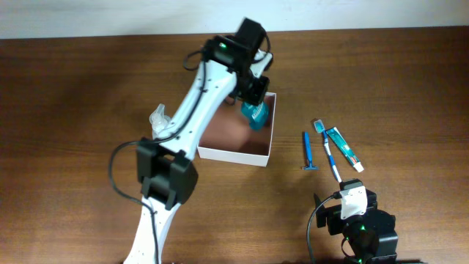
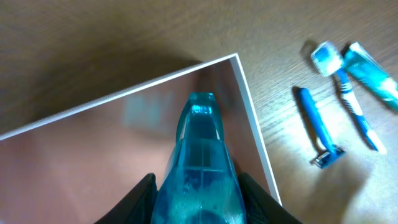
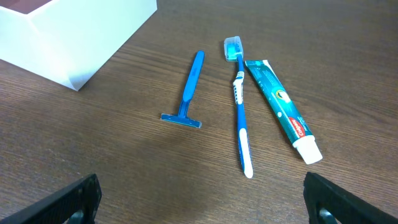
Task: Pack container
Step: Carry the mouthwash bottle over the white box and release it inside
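Note:
Next, my left gripper carries the clear blue bottle down into the box, toward the box's side by the razor.
The container (image 1: 256, 155) is a low white box with a pinkish-brown inside, at the table's middle; it also shows in the left wrist view (image 2: 249, 106) and the right wrist view (image 3: 93, 43). My left gripper (image 1: 253, 103) is shut on a clear blue bottle (image 1: 256, 114) and holds it over the box's far right corner; the bottle shows at the lower middle of the left wrist view (image 2: 199, 168). My right gripper (image 3: 199, 205) is open and empty near the front edge, short of a blue razor (image 3: 188, 87), a blue-white toothbrush (image 3: 240, 106) and a toothpaste tube (image 3: 280, 109).
A clear plastic item (image 1: 160, 119) lies left of the box, partly behind my left arm. The razor (image 1: 308, 152), toothbrush (image 1: 328, 152) and toothpaste (image 1: 343, 147) lie in a row right of the box.

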